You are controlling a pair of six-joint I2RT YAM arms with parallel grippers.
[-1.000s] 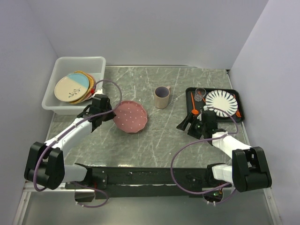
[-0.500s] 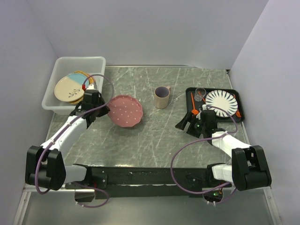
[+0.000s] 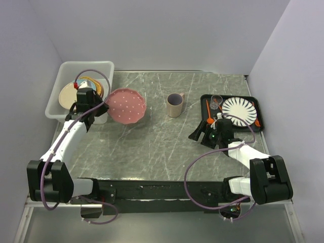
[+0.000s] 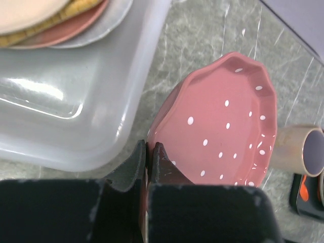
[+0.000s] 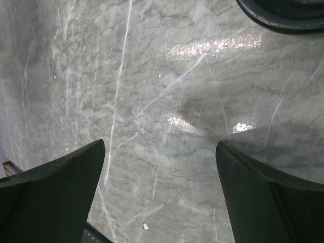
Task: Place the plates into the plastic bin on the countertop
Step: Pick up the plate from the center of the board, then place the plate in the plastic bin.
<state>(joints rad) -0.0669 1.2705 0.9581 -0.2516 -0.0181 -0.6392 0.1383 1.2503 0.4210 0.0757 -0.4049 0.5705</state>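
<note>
My left gripper has the plate hanging outside the bin, so next it will move toward the left in the top view, then down, and release it on the stack (image 3: 69, 95) (image 4: 55, 23).
My left gripper (image 3: 96, 112) is shut on the rim of the pink scalloped dotted plate (image 3: 125, 105) and holds it tilted above the countertop (image 3: 167, 147), just right of the plastic bin (image 3: 68, 71). In the left wrist view the gripper (image 4: 150, 148) pinches the plate's near edge (image 4: 223, 126) beside the bin's wall (image 4: 76, 116). A stack of plates (image 3: 68, 96) lies in the bin, partly hidden by my arm; its edges show in the left wrist view (image 4: 61, 20). My right gripper (image 3: 201, 136) is open and empty over bare countertop (image 5: 162, 126).
A beige mug (image 3: 175, 104) stands mid-counter, also in the left wrist view (image 4: 304, 152). A flat black tray (image 3: 255, 126) at the right holds a white plate with black stripes (image 3: 239, 110), a small glass (image 3: 216, 102) and orange utensils (image 3: 208, 112). Walls enclose three sides.
My left gripper has carried the pink dotted plate up and to the left, from mid-counter toward the bin. The right arm has barely moved.
</note>
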